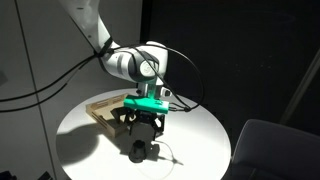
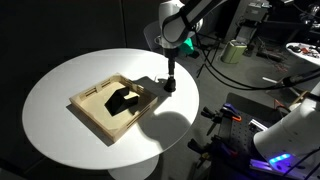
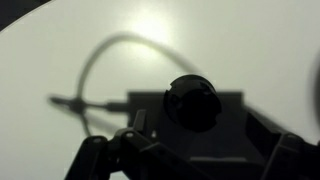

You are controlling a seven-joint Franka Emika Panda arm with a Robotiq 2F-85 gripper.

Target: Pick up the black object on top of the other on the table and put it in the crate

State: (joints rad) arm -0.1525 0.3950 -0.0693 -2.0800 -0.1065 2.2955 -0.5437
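Note:
My open gripper moves down over the small chunky black object (image 3: 193, 102) next, one fingertip passing each side of it, since the object sits below between the spread fingers.
The small chunky black object (image 3: 192, 102) sits on the white round table (image 1: 80, 140), just off the crate's near corner; it also shows in both exterior views (image 1: 140, 150) (image 2: 169, 86). The flat black piece under it cannot be told apart from it. My gripper (image 1: 145, 126) hangs right above it, open and empty, with fingers spread to either side in the wrist view (image 3: 195, 160) and in an exterior view (image 2: 170, 72). The light wood crate (image 2: 88, 108) lies on the table beside it and also shows in an exterior view (image 1: 100, 108).
A larger black arch-shaped block (image 2: 122, 100) lies inside the crate. A thin cable (image 3: 95, 70) casts a looped shadow on the table by the object. The table's edge curves close behind the object. Dark equipment stands off the table (image 2: 250, 130).

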